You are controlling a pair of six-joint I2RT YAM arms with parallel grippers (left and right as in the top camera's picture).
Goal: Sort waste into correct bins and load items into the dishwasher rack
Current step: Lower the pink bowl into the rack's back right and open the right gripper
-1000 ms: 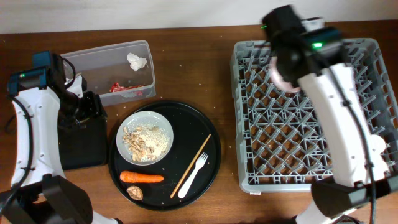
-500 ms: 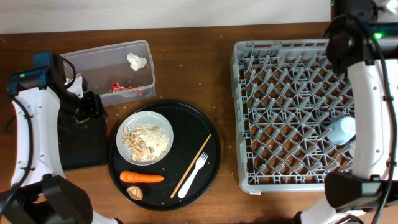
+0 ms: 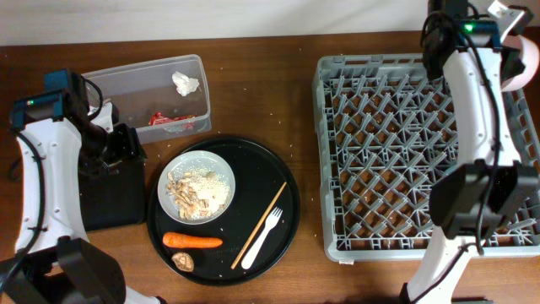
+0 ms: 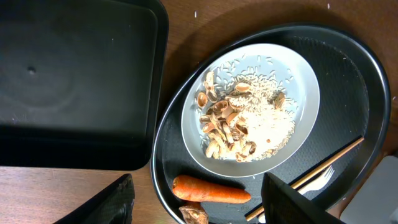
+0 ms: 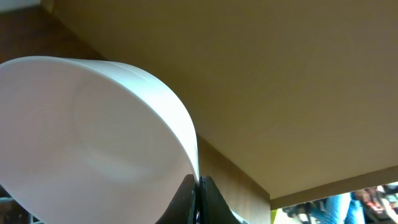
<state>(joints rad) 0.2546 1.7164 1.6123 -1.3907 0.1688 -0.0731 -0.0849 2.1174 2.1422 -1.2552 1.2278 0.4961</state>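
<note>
The bowl goes down across the rack (image 3: 405,152) in my right gripper next, for release there. The rack's far wires lie below my right gripper, to its left in the overhead view.
My right gripper (image 5: 198,182) is shut on the rim of the pale pink bowl (image 5: 93,137), which I hold tilted past the far right corner of the grey dishwasher rack (image 3: 405,152); overhead, the bowl (image 3: 521,61) shows beside the wrist. Open and holding nothing, my left gripper (image 3: 118,148) hovers at the shallow black tray (image 3: 110,198). Its fingers (image 4: 118,199) frame the orange carrot (image 4: 211,190) and the brown lump (image 4: 193,214). The white plate (image 3: 221,165) carries beige food scraps (image 3: 190,192). The white fork (image 3: 263,236) and the chopstick (image 3: 261,221) lie beside it.
The plate, carrot, lump, fork and chopstick all rest on a large round black tray (image 3: 253,169). A clear tub (image 3: 135,84) at the back left holds the white tissue (image 3: 185,82) and the red wrapper (image 3: 164,119). My right arm stretches along the rack's right side.
My right arm has swung from above the rack's back left over to its far right corner, carrying the pink bowl. The left arm has stayed put.
</note>
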